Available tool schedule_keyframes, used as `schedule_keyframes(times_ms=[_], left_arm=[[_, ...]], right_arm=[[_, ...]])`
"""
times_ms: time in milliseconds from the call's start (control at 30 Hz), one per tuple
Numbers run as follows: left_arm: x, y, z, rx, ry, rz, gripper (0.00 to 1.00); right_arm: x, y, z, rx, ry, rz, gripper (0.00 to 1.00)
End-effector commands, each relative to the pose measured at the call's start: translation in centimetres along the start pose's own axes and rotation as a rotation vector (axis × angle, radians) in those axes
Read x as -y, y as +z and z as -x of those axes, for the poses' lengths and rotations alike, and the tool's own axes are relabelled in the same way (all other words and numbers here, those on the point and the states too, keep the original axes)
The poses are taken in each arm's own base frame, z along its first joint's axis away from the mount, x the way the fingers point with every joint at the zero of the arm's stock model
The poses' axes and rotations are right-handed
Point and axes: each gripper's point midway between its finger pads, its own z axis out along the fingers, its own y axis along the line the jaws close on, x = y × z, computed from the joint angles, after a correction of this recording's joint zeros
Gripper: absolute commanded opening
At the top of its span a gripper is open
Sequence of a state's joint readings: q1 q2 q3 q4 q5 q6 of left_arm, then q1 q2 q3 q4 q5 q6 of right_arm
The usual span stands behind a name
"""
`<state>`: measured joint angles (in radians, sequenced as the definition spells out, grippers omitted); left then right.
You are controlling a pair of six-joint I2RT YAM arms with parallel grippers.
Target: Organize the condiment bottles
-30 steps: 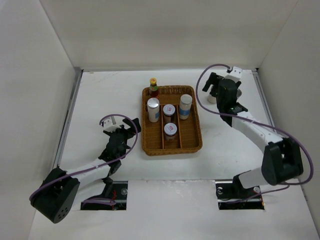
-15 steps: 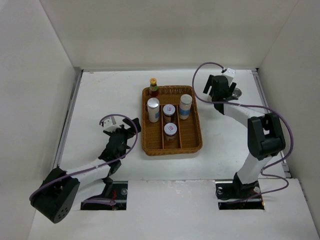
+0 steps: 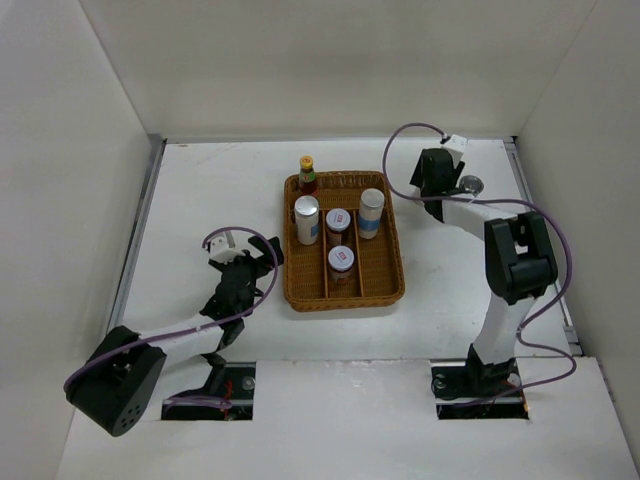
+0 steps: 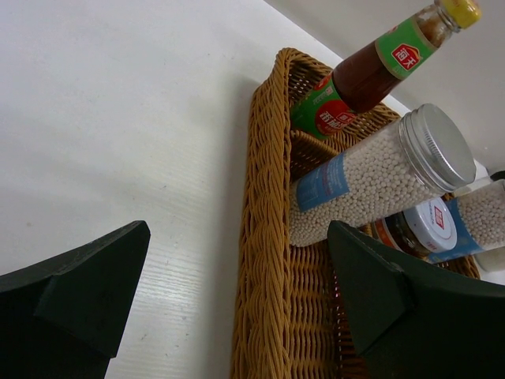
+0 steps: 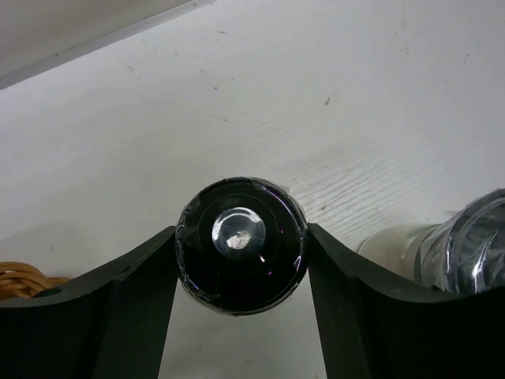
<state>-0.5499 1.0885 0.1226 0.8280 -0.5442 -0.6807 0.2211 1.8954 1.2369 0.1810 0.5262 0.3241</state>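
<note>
My right gripper should lift back across the tray's rim, lower and release the dark bottle, since empty tray bottom [image 3: 376,254] beside a cylinder lies to its left in the top view.
In the right wrist view my right gripper [image 5: 241,264] is shut on the dark black-capped bottle [image 5: 241,245], one finger pressed against each side of its cap. The bottle stands on the table right of the wicker tray [image 3: 343,298], under the right gripper [image 3: 432,180]. In the tray stand a red sauce bottle [image 3: 307,175], two white silver-lidded cylinders [image 3: 306,220] [image 3: 371,213] and two short red-labelled jars [image 3: 338,222] [image 3: 341,260]. My left gripper [image 3: 262,250] is open just left of the tray. It faces the tray rim [image 4: 264,237], the sauce bottle [image 4: 363,75] and a cylinder [image 4: 371,181].
A second shiny-topped bottle [image 3: 470,184] stands on the table just right of the held bottle, and it is close to my right finger. The tray's corner [image 5: 20,278] shows at the left of the right wrist view. White walls enclose the table.
The right gripper has moved in over the black-capped bottle and closed onto its cap. The left arm has barely shifted and stays open.
</note>
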Motion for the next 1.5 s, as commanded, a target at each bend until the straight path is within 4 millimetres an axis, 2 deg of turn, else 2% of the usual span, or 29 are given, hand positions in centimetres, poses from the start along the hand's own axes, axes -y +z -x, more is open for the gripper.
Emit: schedule_keyframes(times_ms=[0, 100, 233, 467, 633, 767, 867, 1033, 1300, 1367, 1467], left_arm=[[2.3, 0.7, 2.2, 0.063, -0.050, -0.056, 1.00], [2.5, 0.6, 2.2, 0.058, -0.054, -0.070, 1.00], [2.8, 0.3, 2.4, 0.064, -0.061, -0.085, 1.00], [3.3, 0.0, 2.3, 0.057, -0.067, -0.105, 1.00], [3.3, 0.0, 2.5, 0.062, -0.067, -0.103, 1.00], [3.4, -0.1, 2.6, 0.066, -0.069, -0.104, 1.00], [3.3, 0.0, 2.5, 0.064, -0.068, -0.103, 1.00], [3.2, 0.0, 2.7, 0.069, -0.070, -0.100, 1.00], [3.1, 0.1, 2.6, 0.066, -0.067, -0.095, 1.00], [3.0, 0.2, 2.6, 0.067, -0.066, -0.091, 1.00], [3.1, 0.1, 2.6, 0.066, -0.067, -0.097, 1.00]], right_arm=[[-0.4, -2.8, 5.7, 0.169, 0.095, 0.030, 0.51], [-1.2, -7.3, 7.6, 0.236, 0.118, 0.076, 0.50], [-1.2, -13.7, 7.8, 0.279, 0.148, 0.138, 0.49], [-1.6, -22.1, 4.3, 0.244, 0.100, 0.271, 0.49], [-4.4, -26.3, 2.4, 0.198, 0.088, 0.405, 0.49], [-6.5, -27.4, 1.4, 0.170, 0.065, 0.463, 0.49], [-8.2, -27.1, 0.2, 0.143, 0.039, 0.493, 0.49], [-9.9, -25.3, -2.3, 0.117, 0.010, 0.496, 0.49], [-11.0, -21.9, -4.0, 0.120, 0.003, 0.478, 0.51], [-11.0, -21.3, -4.6, 0.117, -0.009, 0.460, 0.55], [-11.0, -20.8, -5.7, 0.107, -0.043, 0.444, 0.66]])
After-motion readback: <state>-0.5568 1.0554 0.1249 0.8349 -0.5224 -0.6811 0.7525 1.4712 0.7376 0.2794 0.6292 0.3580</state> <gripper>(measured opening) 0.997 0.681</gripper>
